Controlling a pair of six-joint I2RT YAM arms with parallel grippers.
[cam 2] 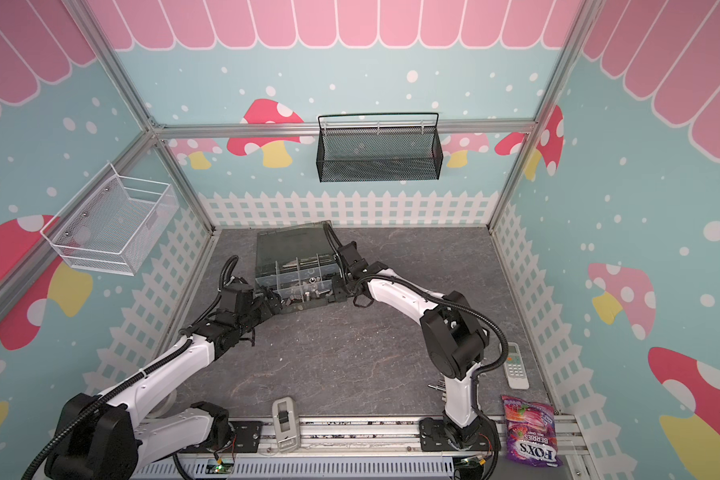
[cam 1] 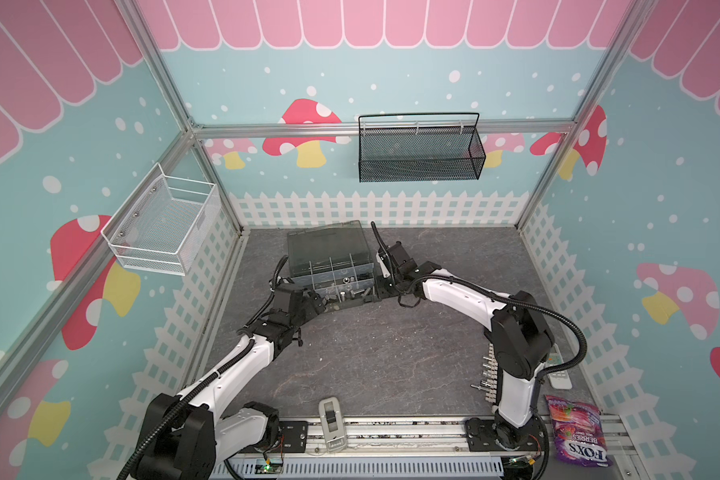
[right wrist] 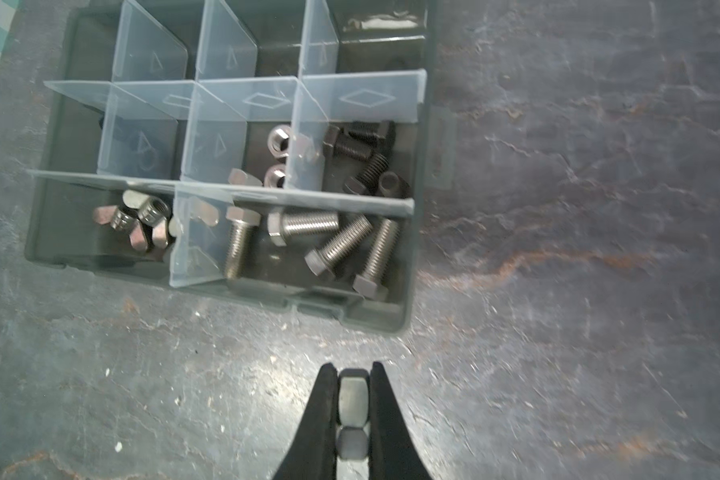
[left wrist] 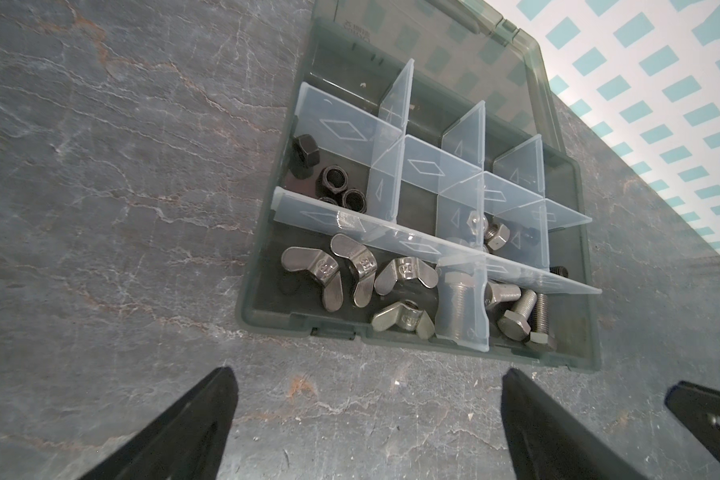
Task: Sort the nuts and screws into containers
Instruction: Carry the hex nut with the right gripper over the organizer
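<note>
The right gripper moves outward past the silver screws and over the container of silver hex nuts next. It releases the grey nut [right wrist: 352, 399] where matching nuts already lie.
The dark grey organizer box [cam 1: 329, 245] [cam 2: 296, 245] stands open at the back of the table, its containers split by pale dividers [left wrist: 429, 166]. Inside lie silver wing nuts [left wrist: 350, 274], black hex nuts [left wrist: 333, 178], silver screws [right wrist: 333, 245], black screws [right wrist: 358, 149] and silver hex nuts [right wrist: 277, 143]. My right gripper [right wrist: 353, 368] [cam 1: 378, 293] is shut on a grey hex nut [right wrist: 352, 399], just off the box's right front corner, above the table. My left gripper [left wrist: 368, 372] [cam 1: 319, 301] is open and empty at the box's left front corner.
A black mesh basket [cam 1: 420, 149] hangs on the back wall and a white wire basket [cam 1: 163, 224] on the left wall. A black holder with a set of silver bits [cam 1: 489, 374], a remote [cam 1: 558, 370] and a candy bag [cam 1: 574, 432] lie by the right arm's base. A grey device [cam 1: 331, 424] sits at the front edge.
</note>
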